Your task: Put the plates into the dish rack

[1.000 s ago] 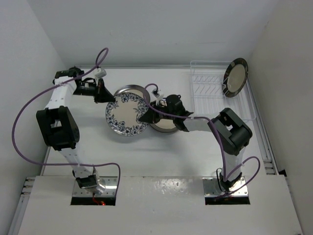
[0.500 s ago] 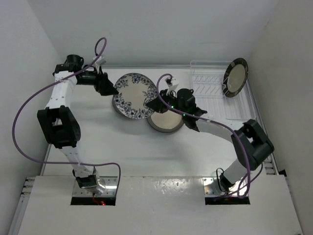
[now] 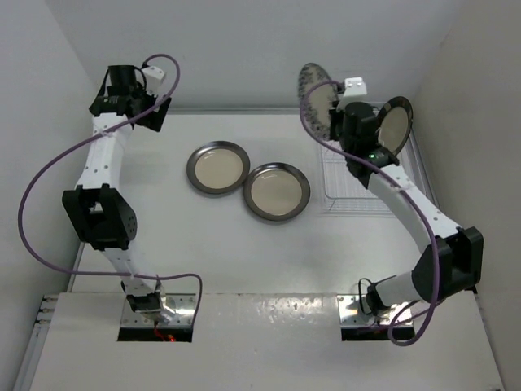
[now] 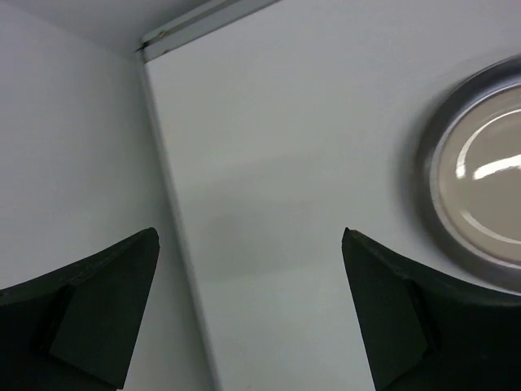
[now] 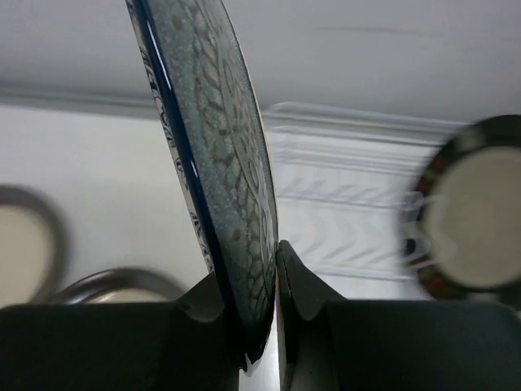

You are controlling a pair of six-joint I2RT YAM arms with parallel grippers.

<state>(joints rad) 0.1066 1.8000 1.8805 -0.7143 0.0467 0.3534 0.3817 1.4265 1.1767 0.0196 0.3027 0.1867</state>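
The robot's right gripper should go to the right in the top view and lower the floral plate (image 3: pixel 313 96) beside the upright dark plate, where the wires of the rack are empty.
The blue floral plate (image 3: pixel 313 96) is lifted on edge above the left end of the clear dish rack (image 3: pixel 358 175), and my right gripper (image 3: pixel 338 114) is shut on its rim. In the right wrist view the floral plate (image 5: pixel 220 163) is pinched between both fingers of the right gripper (image 5: pixel 251 265). A dark checked-rim plate (image 3: pixel 393 129) stands upright in the rack's back right. Two grey-rimmed plates (image 3: pixel 217 168) (image 3: pixel 277 191) lie flat mid-table, overlapping slightly. My left gripper (image 3: pixel 151 110) is open and empty at the back left corner; the left gripper (image 4: pixel 250 236) shows bare table between its fingers.
White walls close the table in at the left (image 4: pixel 73 163), back and right. The left wrist view catches the edge of one grey-rimmed plate (image 4: pixel 480 187). The dark plate (image 5: pixel 472 220) and the rack's prongs (image 5: pixel 342 204) lie beyond the held plate.
The left gripper let go of the floral plate, opened wide and drew back to the back left corner. The right arm carried the plate up and right to the rack.
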